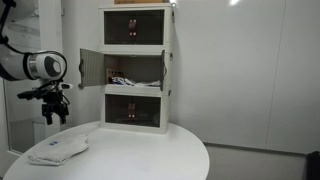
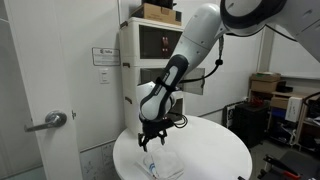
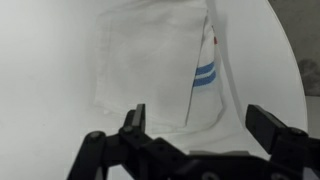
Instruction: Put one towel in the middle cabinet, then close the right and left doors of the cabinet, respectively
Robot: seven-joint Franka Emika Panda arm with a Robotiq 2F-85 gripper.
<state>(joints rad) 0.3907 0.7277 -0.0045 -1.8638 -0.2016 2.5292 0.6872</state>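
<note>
My open gripper comes down onto the folded edge (image 2: 155,165) (image 3: 192,102) beside the blue stripe next and closes its fingers, since the white towel lies flat below it.
A white towel (image 1: 58,150) with a blue stripe lies on the round white table (image 1: 140,155), near its edge. It also shows in an exterior view (image 2: 160,166) and in the wrist view (image 3: 160,70). My gripper (image 1: 55,112) hangs above the towel, open and empty; it shows in an exterior view (image 2: 152,141) and in the wrist view (image 3: 200,125). The white cabinet (image 1: 135,70) stands at the back of the table. Its middle compartment (image 1: 135,68) is open, with a door (image 1: 92,68) swung out, and holds something white inside.
The cabinet's top and bottom compartments have dark closed fronts. A box (image 2: 160,12) sits on top of the cabinet. A door with a handle (image 2: 45,122) and shelves with boxes (image 2: 268,85) stand around the table.
</note>
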